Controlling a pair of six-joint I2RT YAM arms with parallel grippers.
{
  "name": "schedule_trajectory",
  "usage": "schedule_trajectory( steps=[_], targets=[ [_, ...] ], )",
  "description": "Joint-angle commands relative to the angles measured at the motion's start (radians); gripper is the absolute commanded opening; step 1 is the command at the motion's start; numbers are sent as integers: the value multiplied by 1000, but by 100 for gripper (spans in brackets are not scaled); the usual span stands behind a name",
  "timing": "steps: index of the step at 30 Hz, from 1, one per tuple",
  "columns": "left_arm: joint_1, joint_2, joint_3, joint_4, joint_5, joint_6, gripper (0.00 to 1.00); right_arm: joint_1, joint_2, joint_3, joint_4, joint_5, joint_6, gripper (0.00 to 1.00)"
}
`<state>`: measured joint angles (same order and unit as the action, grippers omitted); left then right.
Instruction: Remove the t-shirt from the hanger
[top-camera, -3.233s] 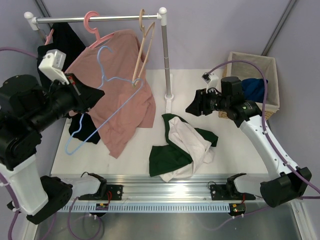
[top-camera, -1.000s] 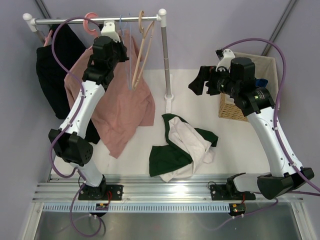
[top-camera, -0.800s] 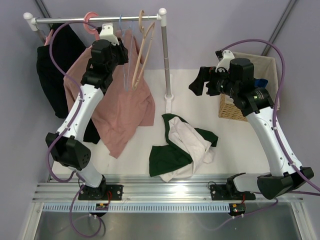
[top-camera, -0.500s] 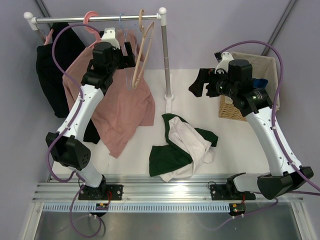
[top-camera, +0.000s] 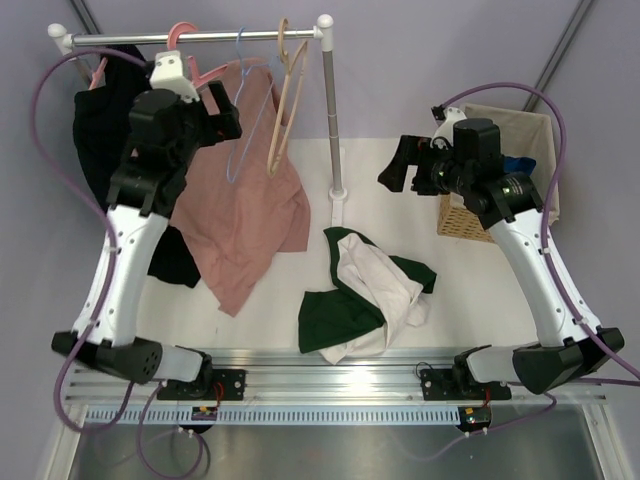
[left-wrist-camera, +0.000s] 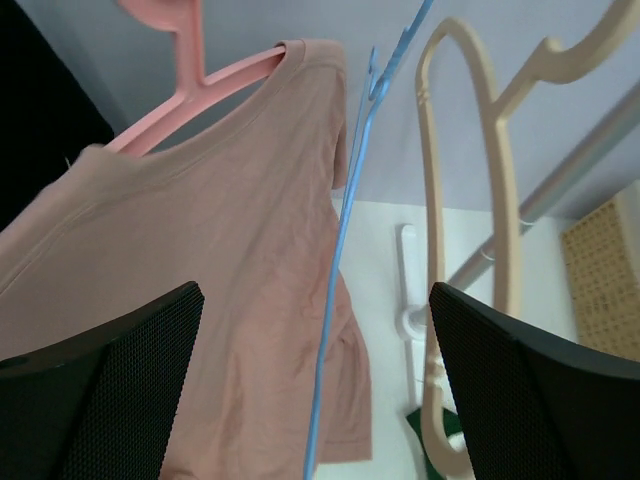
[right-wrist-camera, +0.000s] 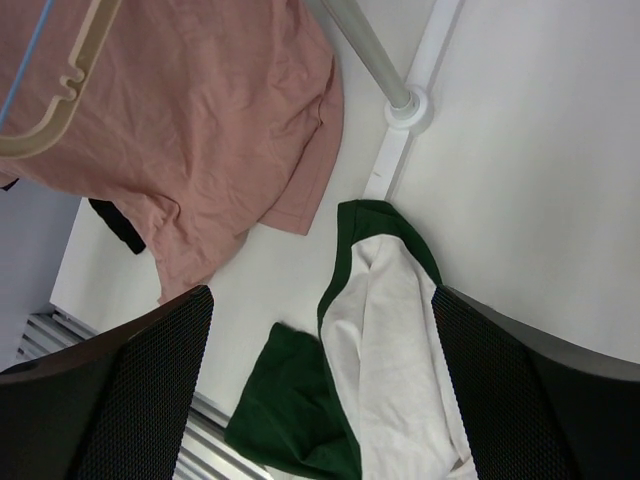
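My right gripper next moves down, back and left in the top view onto the t-shirt's white middle, since the t-shirt lies below, off the hanger.
The t-shirt (top-camera: 365, 295), white with dark green sleeves, lies crumpled on the table, off the hanger; the right wrist view shows it (right-wrist-camera: 400, 340) below the camera. The hanger (top-camera: 243, 130), thin light-blue wire, hangs bare by its hook on the rail. In the left wrist view its wire (left-wrist-camera: 340, 250) runs down between my fingers without touching them. My left gripper (top-camera: 228, 118) is open, raised just left of the hanger. My right gripper (top-camera: 392, 168) hovers open above the table's right side, holding nothing.
A dusty-pink shirt (top-camera: 240, 215) hangs on a pink hanger (top-camera: 185, 45), with a beige wooden hanger (top-camera: 285, 95) beside the blue one. A black garment (top-camera: 105, 115) hangs at far left. The rail post (top-camera: 333, 120) stands mid-table. A wicker basket (top-camera: 500, 170) sits at the right.
My left gripper opened and let go of the blue hanger, which stays on the rail. The left arm drew back to the left. The right arm rose a little and its gripper opened wider.
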<state>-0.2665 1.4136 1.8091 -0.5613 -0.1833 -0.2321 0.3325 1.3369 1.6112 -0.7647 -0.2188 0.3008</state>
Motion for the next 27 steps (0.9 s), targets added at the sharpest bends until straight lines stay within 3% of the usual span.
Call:
schedule_trajectory(
  steps=[1, 9, 16, 27],
  targets=[
    [6, -152, -16, -95, -16, -88, 99, -1, 31, 21, -91, 33, 109, 100],
    [4, -372, -178, -328, 143, -281, 99, -1, -93, -249, -125, -7, 138, 100],
    [3, -611, -438, -359, 208, -335, 99, 37, -139, -581, -50, 75, 181, 99],
    [3, -683, -475, -405, 318, -377, 99, 327, -87, -726, 177, 165, 222, 99]
  ],
)
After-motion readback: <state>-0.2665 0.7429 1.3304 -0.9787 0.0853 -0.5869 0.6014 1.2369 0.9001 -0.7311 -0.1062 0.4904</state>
